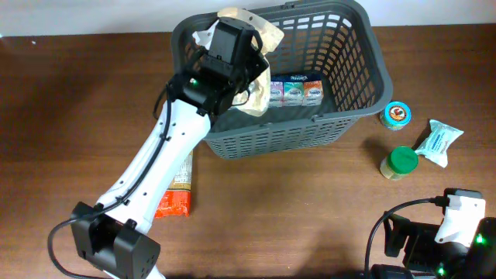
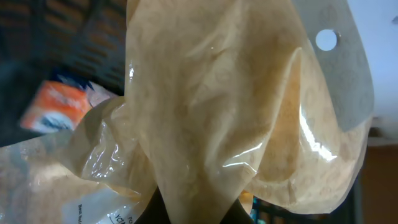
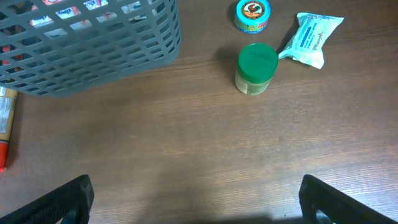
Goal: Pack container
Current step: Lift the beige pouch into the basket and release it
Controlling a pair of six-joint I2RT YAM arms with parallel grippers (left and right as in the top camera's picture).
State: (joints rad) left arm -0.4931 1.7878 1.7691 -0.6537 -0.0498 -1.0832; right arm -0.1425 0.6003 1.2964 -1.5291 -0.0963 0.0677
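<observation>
The bag should go by the tissue packs (image 1: 294, 90) inside the container (image 1: 333, 124), so my left gripper needs to move slightly lower and back toward my base first, then open.
The dark grey slotted container (image 1: 333, 124) stands at the back of the table and also shows in the right wrist view (image 3: 112, 56). My left gripper (image 1: 232, 58) is inside its left end, shut on a clear bag of tan powder (image 2: 236, 124), which hangs over the basket's left part (image 1: 260, 35). Small tissue packs (image 1: 294, 90) lie on the container floor. My right gripper (image 3: 196, 202) is open and empty high over bare table at the front right.
A green-lidded jar (image 1: 401, 162), a small round tin (image 1: 397, 115) and a white-blue pouch (image 1: 439, 142) lie right of the container. An orange-red packet (image 1: 177, 194) lies on the table under my left arm.
</observation>
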